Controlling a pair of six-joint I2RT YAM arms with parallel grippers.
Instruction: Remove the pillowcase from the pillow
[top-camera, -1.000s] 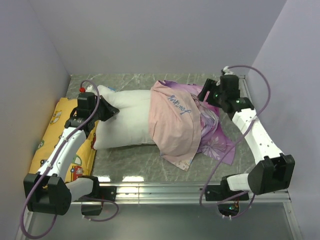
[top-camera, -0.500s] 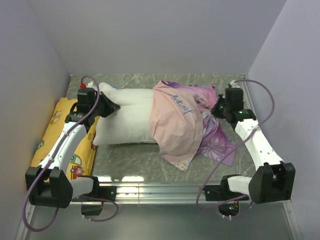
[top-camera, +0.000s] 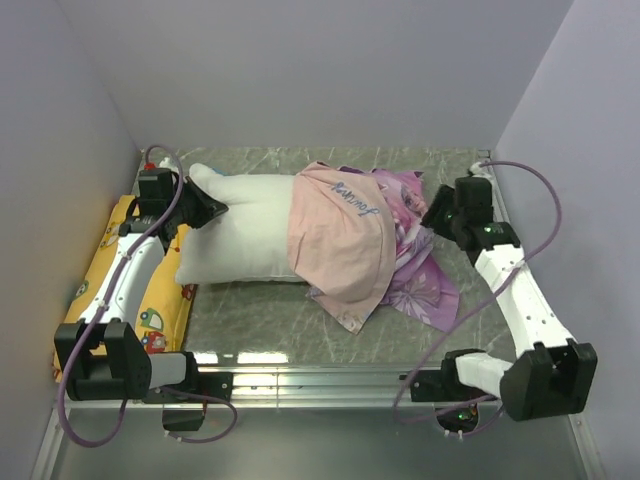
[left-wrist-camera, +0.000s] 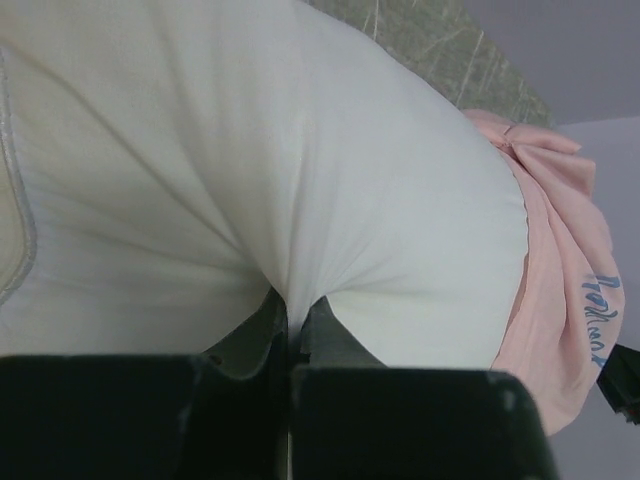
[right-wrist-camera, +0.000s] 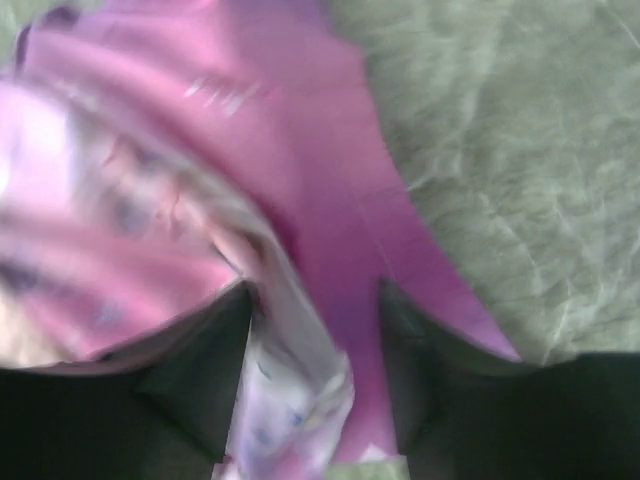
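My left gripper is pinching the white cloth, and the pillow's end meets the yellow cushion. It needs to move the cloth outward and toward the pink pillowcase (top-camera: 342, 225) (left-wrist-camera: 562, 240), then let it go.
The white pillow (top-camera: 240, 230) lies across the table's left-centre. Its right end sits inside the pillowcase (top-camera: 340, 235), which shows its pale pink inner side on top and its purple printed side (top-camera: 420, 275) spread to the right. My left gripper (top-camera: 207, 208) is shut on a pinch of the pillow's (left-wrist-camera: 250, 150) upper-left corner, the white cloth squeezed between the fingers (left-wrist-camera: 290, 325). The pink pillowcase edge (left-wrist-camera: 560, 300) shows beyond. My right gripper (top-camera: 436, 212) is open at the pillowcase's right end. Purple fabric (right-wrist-camera: 330, 230) lies loose between its spread fingertips (right-wrist-camera: 315, 345). That view is blurred.
A yellow cushion (top-camera: 100, 270) printed with vehicles lies along the left wall, partly under the left arm. Grey walls close in on three sides. The green marble tabletop (top-camera: 270, 320) shows in front of the pillow, with a metal rail (top-camera: 320, 375) at the near edge.
The left gripper has drawn the pillow leftward, and the pillowcase slid a little with it. The right gripper came forward from the back corner and now sits at the case's right end.
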